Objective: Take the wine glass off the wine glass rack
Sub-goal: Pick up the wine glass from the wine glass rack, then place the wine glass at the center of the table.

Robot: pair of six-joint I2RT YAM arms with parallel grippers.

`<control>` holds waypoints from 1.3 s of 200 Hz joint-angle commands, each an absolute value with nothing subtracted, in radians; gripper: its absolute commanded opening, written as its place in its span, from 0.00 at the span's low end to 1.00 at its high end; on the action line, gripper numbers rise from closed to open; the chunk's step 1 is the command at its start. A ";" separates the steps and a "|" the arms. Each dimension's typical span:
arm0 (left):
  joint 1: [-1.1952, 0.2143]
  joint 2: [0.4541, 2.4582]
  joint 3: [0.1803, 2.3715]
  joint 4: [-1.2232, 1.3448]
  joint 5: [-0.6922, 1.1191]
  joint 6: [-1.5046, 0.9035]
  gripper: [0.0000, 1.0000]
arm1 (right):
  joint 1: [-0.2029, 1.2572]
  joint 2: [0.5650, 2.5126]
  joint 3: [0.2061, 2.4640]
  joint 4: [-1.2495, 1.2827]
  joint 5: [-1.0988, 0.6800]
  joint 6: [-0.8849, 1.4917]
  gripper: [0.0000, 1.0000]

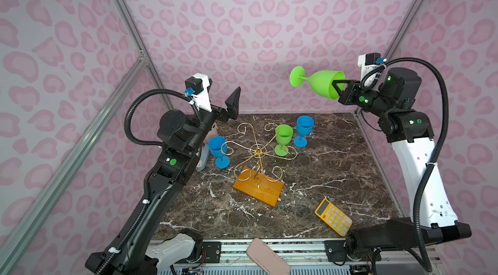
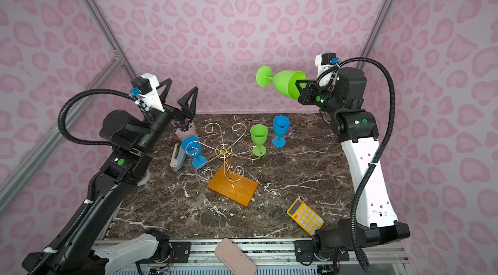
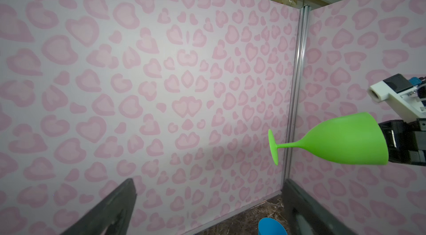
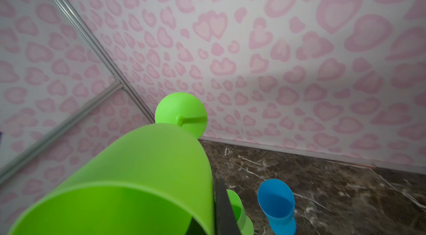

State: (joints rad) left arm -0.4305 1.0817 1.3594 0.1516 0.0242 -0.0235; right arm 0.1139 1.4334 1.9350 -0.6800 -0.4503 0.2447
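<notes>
The right gripper lowers next toward the bare marble (image 1: 300, 161) beside the standing green glass, turning fingers-down before the release, since the wine glass still hangs sideways.
A green wine glass (image 1: 320, 83) (image 2: 285, 82) hangs sideways high in the air at the back right, its foot toward the left. My right gripper (image 1: 336, 86) (image 4: 212, 213) is shut on the wall of its bowl at the rim, one finger inside and one outside. The wine glass rack (image 1: 258, 152) (image 2: 223, 152), gold wire on an orange-brown wooden base (image 1: 258, 187), stands mid-table with no glass on its arms. My left gripper (image 2: 182, 85) (image 3: 209, 190) is raised at the back left, open and empty, well apart from the wine glass (image 3: 345, 139).
On the marble table stand a blue glass (image 1: 218, 149) left of the rack, and a green glass (image 1: 283, 136) and a blue glass (image 1: 304, 128) behind it. A pen cup (image 2: 184, 128) sits back left, a yellow calculator (image 1: 333, 217) front right, a pink case (image 1: 266, 257) at the front rail.
</notes>
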 commanded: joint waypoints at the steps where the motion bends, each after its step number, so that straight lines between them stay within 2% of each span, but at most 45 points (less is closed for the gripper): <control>1: -0.428 1.001 1.314 0.196 -0.064 0.084 0.99 | 0.099 1.439 1.944 -0.977 -0.284 0.078 0.00; 31: -0.428 0.868 1.255 0.144 -0.136 0.138 0.98 | 0.109 1.422 1.902 -1.147 -0.198 0.022 0.00; 60: -0.428 0.762 1.172 0.139 -0.173 0.135 0.98 | 0.118 1.363 1.805 -1.164 -0.109 0.008 0.00; 94: -0.428 0.706 1.129 0.085 -0.184 0.126 0.98 | 0.176 1.396 1.753 -1.209 -0.042 -0.001 0.00; 156: -0.428 0.615 1.085 0.054 -0.218 0.105 0.97 | 0.255 1.559 1.693 -1.185 0.007 -0.011 0.00; 217: -0.428 0.572 1.068 0.001 -0.263 0.146 0.98 | 0.303 1.827 1.851 -1.212 0.073 -0.023 0.00; 260: -0.428 0.529 1.028 -0.021 -0.283 0.138 0.98 | 0.321 1.904 1.867 -1.167 0.075 -0.014 0.02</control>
